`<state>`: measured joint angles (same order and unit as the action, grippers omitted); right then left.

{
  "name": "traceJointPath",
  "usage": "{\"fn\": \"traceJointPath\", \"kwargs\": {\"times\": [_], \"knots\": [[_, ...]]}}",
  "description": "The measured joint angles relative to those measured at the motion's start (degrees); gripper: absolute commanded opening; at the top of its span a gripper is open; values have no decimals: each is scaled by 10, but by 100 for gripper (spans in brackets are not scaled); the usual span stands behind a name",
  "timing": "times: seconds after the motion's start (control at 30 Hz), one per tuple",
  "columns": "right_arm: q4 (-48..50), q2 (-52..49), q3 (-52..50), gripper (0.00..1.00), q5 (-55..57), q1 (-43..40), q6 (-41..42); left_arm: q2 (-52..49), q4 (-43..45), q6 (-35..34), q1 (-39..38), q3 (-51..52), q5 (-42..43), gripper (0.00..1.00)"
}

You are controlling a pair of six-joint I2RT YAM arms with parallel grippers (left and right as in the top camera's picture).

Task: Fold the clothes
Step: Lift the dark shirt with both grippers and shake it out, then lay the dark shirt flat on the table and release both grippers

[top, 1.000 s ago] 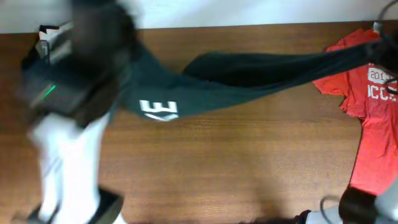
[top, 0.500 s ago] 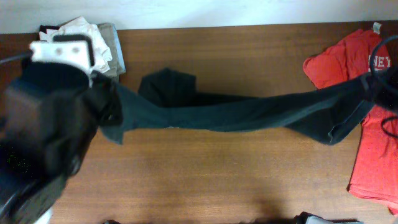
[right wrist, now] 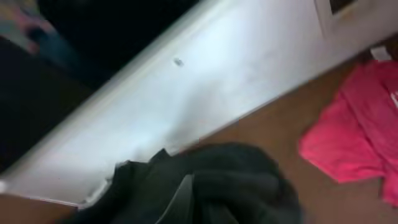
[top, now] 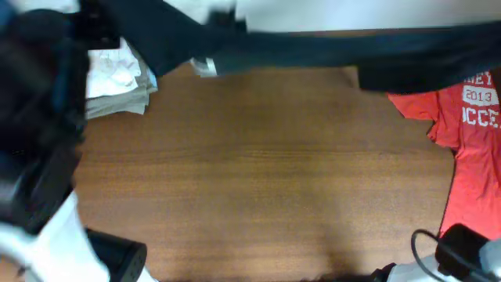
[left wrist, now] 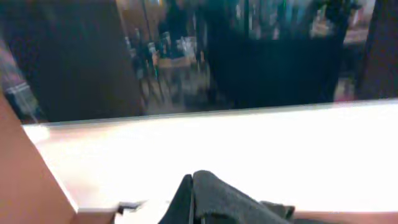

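Observation:
The right gripper lowers and draws back to the bare wood (top: 429, 193) beside the red T-shirt next, then releases, since the black T-shirt (top: 313, 47) hangs above the table.
The black T-shirt (top: 313, 47) is stretched in a blurred band across the far edge of the table, lifted off the wood, with part of its white print showing at its lower edge. My left gripper is hidden behind my blurred left arm (top: 39, 117) in the overhead view. In the left wrist view its jaws (left wrist: 194, 205) are shut on a fold of the black T-shirt (left wrist: 230, 202). In the right wrist view my right gripper (right wrist: 193, 202) is shut on bunched black T-shirt fabric (right wrist: 242, 180). The right gripper is out of the overhead view.
A red T-shirt with white lettering (top: 470, 141) lies at the table's right edge and shows in the right wrist view (right wrist: 354, 124). Folded white and khaki garments (top: 117, 78) sit at the far left. A white wall runs behind the table.
Both arms have lifted the black T-shirt up and towards the far edge. It hung low across the table's middle before. The left arm mainly rose.

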<state>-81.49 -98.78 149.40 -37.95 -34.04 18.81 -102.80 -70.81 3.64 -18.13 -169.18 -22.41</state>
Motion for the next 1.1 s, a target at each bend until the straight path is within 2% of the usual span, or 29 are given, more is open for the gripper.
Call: {"fn": "traceJointPath", "kwargs": {"times": [0.03, 0.07, 0.17, 0.23, 0.3, 0.4, 0.47, 0.53, 0.57, 0.63, 0.7, 0.77, 0.83, 0.87, 0.93, 1.03, 1.1], "knots": [[-41, -9, -26, 4, 23, 13, -25, -20, -24, -13, 4, 19, 5, 0], [-76, -22, -104, 4, 46, 38, -64, -68, -113, -61, 17, 96, 12, 0], [-78, -38, -303, 4, 66, 79, -123, -182, -199, -166, 32, 274, 25, 0], [-72, -36, -396, 4, 73, 80, -140, -180, -254, -211, 32, 290, 29, 1], [-67, -21, -437, 4, 88, 80, -146, -142, -258, -234, 31, 290, 57, 0], [-88, 87, -446, 4, 171, 80, -136, -39, -257, -234, 0, 326, 105, 1], [-97, 139, -455, 4, 215, 80, -124, 57, -251, -239, -41, 433, 116, 0], [-84, 187, -545, 4, 249, 76, -93, 160, -261, -278, -87, 592, 121, 1], [-33, 213, -614, 4, 256, 54, -71, 199, -245, -302, -98, 648, 121, 1], [5, 273, -726, 4, 268, -40, -49, 292, -244, -340, -120, 725, 128, 0], [4, 294, -741, 4, 267, -96, -51, 396, -249, -366, -122, 770, 146, 1], [-2, 294, -744, 4, 256, -119, -51, 452, -250, -378, -122, 803, 176, 0], [-4, 297, -744, 4, 244, -136, -51, 463, -256, -382, -122, 857, 226, 2], [-8, 299, -744, 4, 243, -141, -50, 464, -257, -382, -122, 886, 241, 5], [-21, 300, -747, 4, 245, -143, -51, 463, -250, -384, -122, 947, 257, 5], [-6, 301, -749, 4, 246, -146, -26, 446, -243, -402, -122, 979, 216, 4], [3, 303, -776, 4, 249, -147, -18, 427, -202, -411, -122, 981, 174, 1]]}}
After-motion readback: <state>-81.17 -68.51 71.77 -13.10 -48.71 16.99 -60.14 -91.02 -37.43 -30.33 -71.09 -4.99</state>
